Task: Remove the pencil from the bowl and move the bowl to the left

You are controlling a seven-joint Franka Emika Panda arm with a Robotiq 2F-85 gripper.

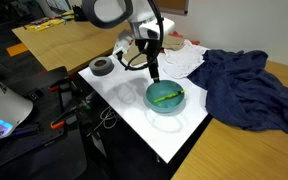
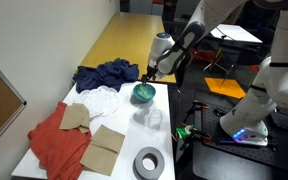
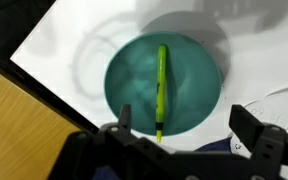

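I should next move my gripper in past the bowl's rim and down to the near part (image 1: pixel 174 95) (image 3: pixel 160 113) of the pencil, with the pencil's near end between my spread fingertips.
The teal bowl (image 1: pixel 165 97) sits on the white table, also seen in an exterior view (image 2: pixel 143 94) and in the middle of the wrist view (image 3: pixel 164 86). The yellow-green pencil (image 3: pixel 161 90) lies inside it, across the middle, and shows as a thin streak in an exterior view (image 1: pixel 166 96). My gripper (image 1: pixel 154 74) hangs well above the bowl; in the wrist view (image 3: pixel 184 123) its two fingers are spread wide apart and empty, with the pencil's near end between them.
A dark blue cloth (image 1: pixel 246 88) lies next to the bowl. White cloth (image 1: pixel 182 56), a tape roll (image 2: pixel 149 161), a red cloth (image 2: pixel 56 146) and brown paper pieces (image 2: pixel 102 148) lie on the table.
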